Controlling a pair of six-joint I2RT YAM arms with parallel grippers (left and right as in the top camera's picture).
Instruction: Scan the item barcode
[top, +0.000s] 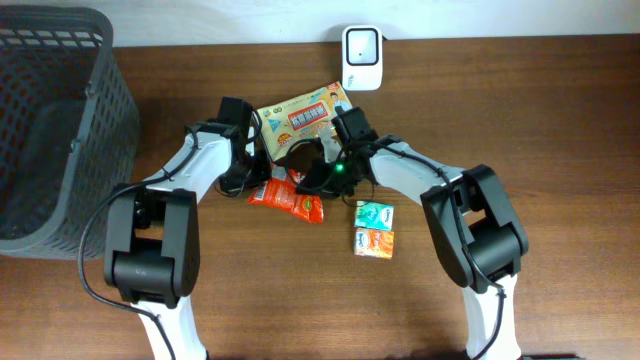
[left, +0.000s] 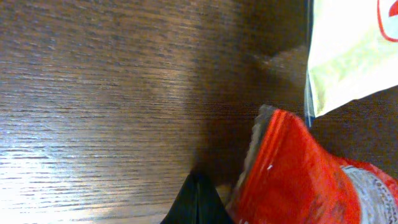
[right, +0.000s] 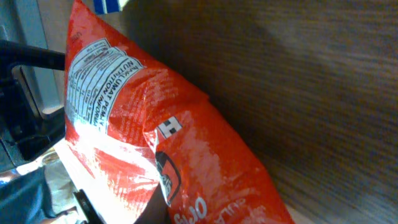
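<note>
My right gripper lifts the red snack bag next, then turns and swings it toward the empty wood (top: 339, 218) beside the small green packet.
A red snack bag (top: 288, 197) lies on the wooden table in the middle, and its nutrition label (right: 99, 81) shows in the right wrist view. My right gripper (top: 314, 184) is down on the bag's right end and shut on it; the bag (right: 205, 155) fills the view and hides the fingers. My left gripper (left: 196, 200) is shut and empty, its tips just left of the bag's crimped edge (left: 292, 174). The white scanner (top: 361, 45) stands at the table's back edge.
A cream and yellow packet (top: 300, 116) lies just behind the red bag, between the two wrists. To the right lie a small green packet (top: 373, 213) and a small orange packet (top: 374, 243). A dark mesh basket (top: 55, 120) fills the left side.
</note>
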